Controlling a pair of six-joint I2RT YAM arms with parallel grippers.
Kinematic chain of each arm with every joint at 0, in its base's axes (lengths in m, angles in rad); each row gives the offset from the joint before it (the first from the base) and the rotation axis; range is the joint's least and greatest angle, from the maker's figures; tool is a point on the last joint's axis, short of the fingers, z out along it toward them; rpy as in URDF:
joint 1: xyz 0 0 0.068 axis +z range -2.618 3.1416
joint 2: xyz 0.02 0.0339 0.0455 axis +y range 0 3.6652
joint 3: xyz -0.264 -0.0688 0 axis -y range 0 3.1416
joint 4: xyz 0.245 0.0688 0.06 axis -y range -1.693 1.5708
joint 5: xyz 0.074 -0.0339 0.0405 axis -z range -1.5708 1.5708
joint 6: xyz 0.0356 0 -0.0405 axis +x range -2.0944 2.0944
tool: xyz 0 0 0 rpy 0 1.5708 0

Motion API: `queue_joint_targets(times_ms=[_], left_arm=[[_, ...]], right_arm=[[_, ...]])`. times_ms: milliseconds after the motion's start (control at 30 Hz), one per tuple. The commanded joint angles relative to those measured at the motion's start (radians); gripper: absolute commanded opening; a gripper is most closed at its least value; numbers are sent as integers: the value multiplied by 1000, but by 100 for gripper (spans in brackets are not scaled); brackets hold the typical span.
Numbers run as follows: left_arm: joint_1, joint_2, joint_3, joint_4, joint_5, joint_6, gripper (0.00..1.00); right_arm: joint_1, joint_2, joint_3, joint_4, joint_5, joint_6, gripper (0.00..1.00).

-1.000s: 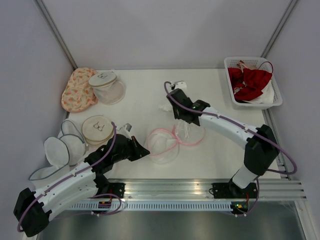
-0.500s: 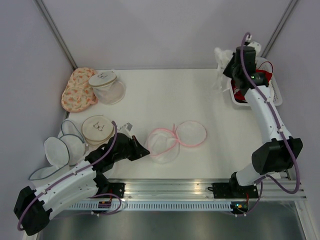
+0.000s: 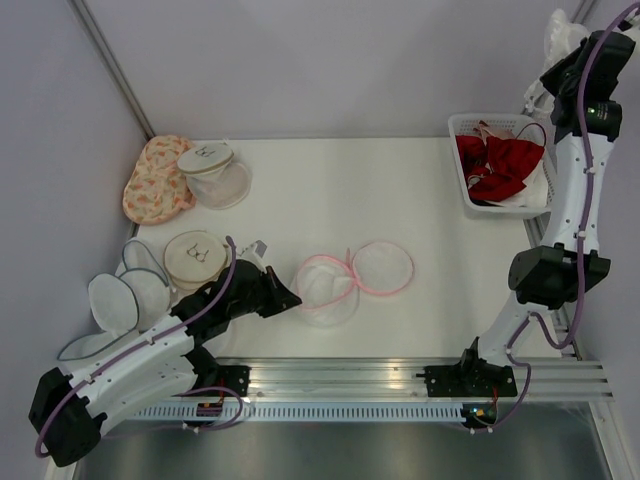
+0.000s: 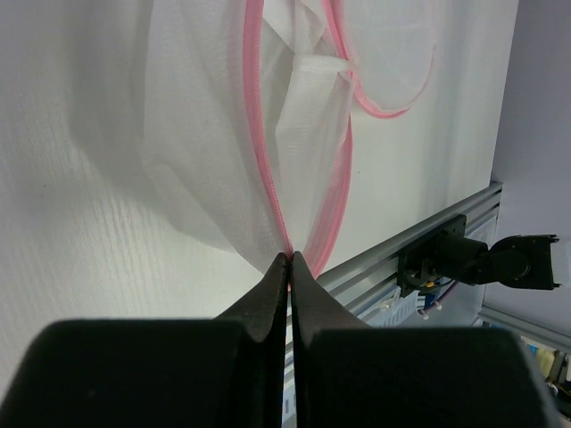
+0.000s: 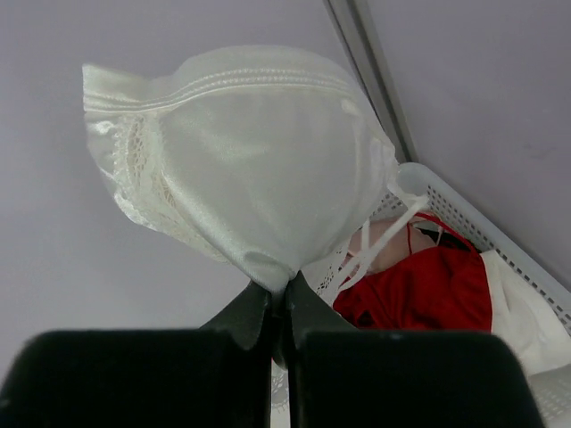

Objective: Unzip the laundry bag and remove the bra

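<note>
The white bra (image 3: 560, 30) should go down onto the red garment in the white basket next, and then my right gripper should release it, because other garments are already in there.
The laundry bag (image 3: 330, 285), white mesh with a pink rim, lies open on the table's near middle, its round lid (image 3: 383, 267) flipped out to the right. My left gripper (image 3: 290, 298) is shut on the bag's pink rim (image 4: 287, 245) at its left edge. My right gripper (image 3: 562, 50) is raised high at the far right, above the basket, shut on a white satin bra (image 5: 259, 169). The bra (image 3: 560, 30) hangs from the jaws, lace edge and straps trailing.
A white basket (image 3: 460, 130) with red and white garments (image 3: 500, 165) stands at the back right, below the bra (image 5: 428, 285). An orange floral pouch (image 3: 155, 180), a clear mesh dome (image 3: 215, 172) and several other round bags (image 3: 150, 285) lie along the left.
My right arm has lifted the bra out of the bag and swung it to the far right, then higher above the basket. The left gripper has stayed shut on the bag's rim.
</note>
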Motion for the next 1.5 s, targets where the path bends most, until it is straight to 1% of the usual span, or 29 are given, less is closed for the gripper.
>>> queue_joint_targets(times_ms=[0, 33, 100, 133, 233, 433, 567, 667, 800, 833, 867, 900, 933, 967, 1000, 1067, 1133, 1200, 1233, 1267, 1300, 1333, 1367, 1400, 1433, 1467], left_arm=[[5, 7, 42, -6, 4, 34, 2], [5, 11, 42, -6, 4, 32, 2], [5, 17, 42, -6, 10, 32, 2], [5, 17, 42, -5, 10, 31, 2], [5, 17, 36, 3, 10, 32, 2], [5, 22, 25, 15, 13, 29, 2], [5, 14, 11, 23, 13, 24, 2], [5, 5, 5, 27, 13, 23, 2], [5, -6, 2, 26, 13, 21, 2], [5, -7, -1, 26, 13, 21, 2], [5, -10, -1, 24, 13, 20, 2], [5, -16, -1, 24, 12, 17, 2], [5, -19, -1, 26, 10, 17, 2], [5, -23, -1, 26, 10, 15, 2], [5, -26, 1, 24, 9, 17, 2], [7, -27, 2, 24, 6, 15, 2], [7, -27, 8, 27, 4, 17, 2], [7, -27, 11, 29, 6, 18, 2], [7, -29, 11, 27, 4, 17, 2], [7, -29, 10, 27, 4, 17, 2], [7, -30, 8, 29, 3, 14, 2], [7, -33, 5, 27, 1, 11, 2], [7, -33, 4, 29, 1, 5, 2], [7, -36, 2, 27, -1, 3, 2], [7, -42, -4, 27, -4, 0, 2], [7, -42, -7, 27, -7, -6, 2]], right_arm=[[-39, 69, -34, -25, -69, 32, 0], [-43, 78, -84, -15, -80, 32, 1], [-48, 104, -129, 5, -95, 30, 0], [-48, 113, -181, 14, -97, 26, 0], [-48, 150, -268, 42, -97, 24, 0], [-46, 199, -437, 88, -10, 42, 0], [-46, 261, -479, 65, 56, 65, 0], [-46, 279, -523, 81, 89, 92, 0], [-46, 311, -478, 36, 78, 93, 0], [-48, 299, -479, 43, 67, 85, 4], [-46, 241, -488, 61, 57, 79, 12], [-45, 200, -522, 119, 47, 76, 38], [-40, 119, -531, 149, 40, 55, 48], [-36, 86, -528, 166, 32, 41, 62], [-22, 42, -483, 149, 20, 9, 67], [-4, 12, -418, 67, 3, -10, 75], [26, -33, -360, -9, 3, -36, 79], [73, -75, -379, -33, 33, -59, 81], [93, -121, -395, -58, 53, -68, 82], [116, -150, -449, -66, 81, -86, 83], [169, -181, -492, -66, 104, -94, 83], [199, -252, -537, -61, 148, -100, 84], [226, -290, -635, -54, 167, -94, 84], [283, -326, -689, -49, 181, -88, 84], [308, -410, -744, -40, 228, -82, 84], [331, -454, -854, -24, 254, -76, 84]])
